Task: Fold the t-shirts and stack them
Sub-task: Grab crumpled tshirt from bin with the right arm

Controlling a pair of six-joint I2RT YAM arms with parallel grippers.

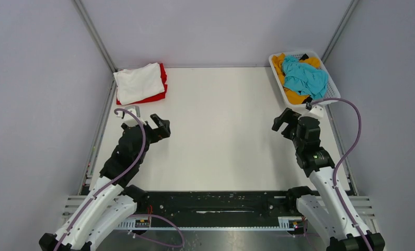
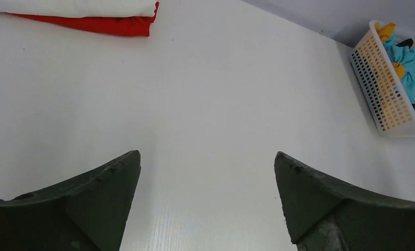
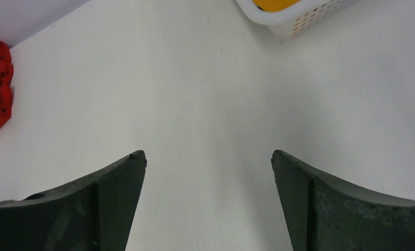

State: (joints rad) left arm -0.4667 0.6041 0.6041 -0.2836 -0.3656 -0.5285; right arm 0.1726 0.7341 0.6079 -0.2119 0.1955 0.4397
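My right gripper moves outward over the basket next and comes down onto the crumpled middle of the teal t-shirt (image 1: 303, 77), as it lies on top of the mustard yellow one.
A folded white t-shirt (image 1: 139, 82) lies on a folded red t-shirt (image 1: 162, 83) at the table's far left; both show in the left wrist view, white (image 2: 80, 6) over red (image 2: 106, 24). A teal t-shirt (image 1: 303, 77) lies crumpled over a mustard yellow one (image 1: 294, 97) in the basket at far right, with a bit of black cloth (image 1: 304, 56) showing. My left gripper (image 1: 162, 127) is open and empty above the left of the table (image 2: 207, 157). My right gripper (image 1: 282, 122) is open and empty, just in front of the basket (image 3: 208, 157).
The white plastic mesh basket (image 1: 331, 94) stands at the far right corner, also in the left wrist view (image 2: 383, 99) and the right wrist view (image 3: 294, 23). Grey walls close in the white table (image 1: 221, 130) on three sides. A metal rail runs along the near edge.
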